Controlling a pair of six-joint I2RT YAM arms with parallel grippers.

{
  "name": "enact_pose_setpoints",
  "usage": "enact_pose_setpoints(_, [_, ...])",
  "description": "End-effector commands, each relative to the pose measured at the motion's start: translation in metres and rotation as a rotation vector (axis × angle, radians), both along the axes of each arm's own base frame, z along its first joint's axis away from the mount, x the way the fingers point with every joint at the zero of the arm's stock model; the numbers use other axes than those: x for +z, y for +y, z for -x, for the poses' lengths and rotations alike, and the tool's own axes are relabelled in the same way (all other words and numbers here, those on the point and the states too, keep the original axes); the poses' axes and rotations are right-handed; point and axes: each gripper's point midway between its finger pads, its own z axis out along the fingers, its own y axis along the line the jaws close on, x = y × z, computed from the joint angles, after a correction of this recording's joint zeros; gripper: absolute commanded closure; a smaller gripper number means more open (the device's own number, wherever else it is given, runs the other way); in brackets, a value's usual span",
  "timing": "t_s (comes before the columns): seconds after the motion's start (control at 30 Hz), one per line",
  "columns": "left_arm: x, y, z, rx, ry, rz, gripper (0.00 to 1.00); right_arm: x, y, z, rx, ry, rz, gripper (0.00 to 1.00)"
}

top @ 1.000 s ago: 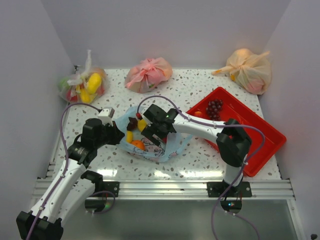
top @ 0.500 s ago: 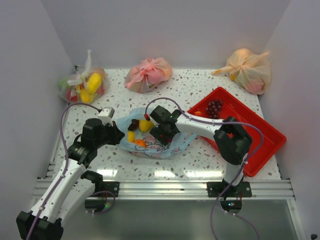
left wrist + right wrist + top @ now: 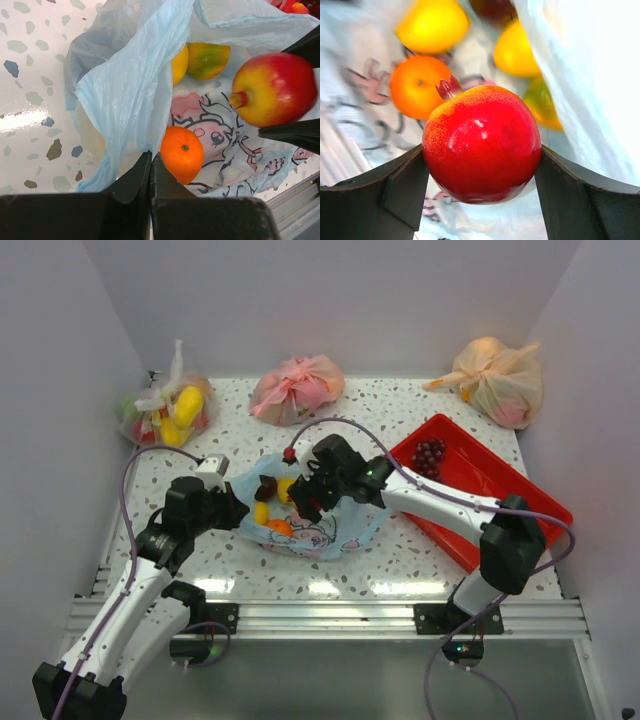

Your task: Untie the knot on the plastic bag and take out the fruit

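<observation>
My right gripper will move across and down beside the grape bunch to let go of the fruit, because the tray is to the gripper's right in the top view.
The light blue printed plastic bag (image 3: pixel 335 530) lies open at mid-table; no knot shows. My left gripper (image 3: pixel 232 508) is shut on the bag's left edge (image 3: pixel 125 90), the plastic pinched between its jaws (image 3: pixel 150 157). My right gripper (image 3: pixel 302 496) is shut on a red-and-yellow pomegranate-like fruit (image 3: pixel 482 145) and holds it above the bag's mouth; the fruit also shows in the left wrist view (image 3: pixel 275 90). Inside the bag lie an orange (image 3: pixel 277 528) (image 3: pixel 182 154), lemons (image 3: pixel 434 25) and a mango (image 3: pixel 207 60).
A red tray (image 3: pixel 500 510) at the right holds a dark grape bunch (image 3: pixel 429 453). A knotted pink bag (image 3: pixel 297 388), an orange bag (image 3: pixel 498 378) and a clear bag with yellow fruit (image 3: pixel 163 410) sit along the back. Walls close three sides.
My right gripper has risen out of the bag with the red fruit, and that arm's elbow has swung right. The left arm has not moved.
</observation>
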Motion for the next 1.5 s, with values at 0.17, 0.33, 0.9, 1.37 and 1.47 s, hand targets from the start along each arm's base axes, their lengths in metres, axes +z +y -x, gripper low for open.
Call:
enact_pose_setpoints(0.17, [0.009,0.000,-0.008,0.009,-0.049,0.011,1.00,0.142,-0.025,-0.039,-0.174,-0.291,-0.268,0.37])
enact_pose_setpoints(0.33, [0.010,0.000,-0.008,0.009,-0.054,0.012,1.00,0.149,-0.120,-0.082,-0.550,-0.367,-0.200,0.39])
enact_pose_setpoints(0.9, [0.009,0.000,-0.008,0.007,-0.053,0.012,1.00,-0.023,-0.294,-0.079,-1.203,0.075,-0.059,0.30])
enact_pose_setpoints(1.37, [0.010,0.000,-0.008,0.006,-0.053,0.014,1.00,0.015,-0.244,-0.077,-0.981,0.083,-0.215,0.01])
enact_pose_setpoints(1.47, [0.010,0.000,-0.008,0.004,-0.055,0.014,1.00,0.055,-0.226,-0.075,-0.883,-0.008,-0.267,0.01])
